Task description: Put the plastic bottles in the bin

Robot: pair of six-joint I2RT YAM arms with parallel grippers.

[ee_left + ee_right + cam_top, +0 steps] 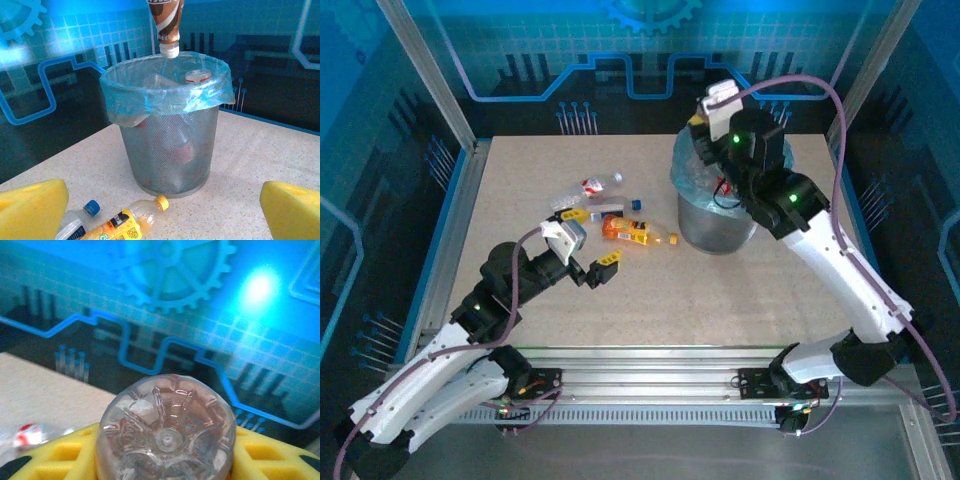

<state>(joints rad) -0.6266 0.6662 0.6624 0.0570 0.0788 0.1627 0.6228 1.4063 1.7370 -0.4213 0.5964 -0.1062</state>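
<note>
My right gripper lowers into the bin's lined opening (707,180) next and releases the brown-labelled bottle inside, since the opening lies below my right gripper and the bottle's cap.
The bin (718,222) (170,150) is grey mesh lined with a light-blue bag, and several plastic bottles (198,76) lie inside it. My right gripper (704,128) (167,460) hangs over the rim, shut on a brown-labelled bottle (166,25) (166,432) that points cap down above the opening. My left gripper (591,239) (161,212) stands open and empty high over the table, facing the bin. Just ahead of it lie an orange bottle (636,232) (125,222) and a blue-capped bottle (623,206) (78,221). A crushed red-labelled bottle (593,186) lies farther back.
The crushed red-labelled bottle is clear. The table (720,300) is speckled beige with a metal rail along its front edge and a blue patterned wall behind. Bare tabletop lies in front of the bin.
</note>
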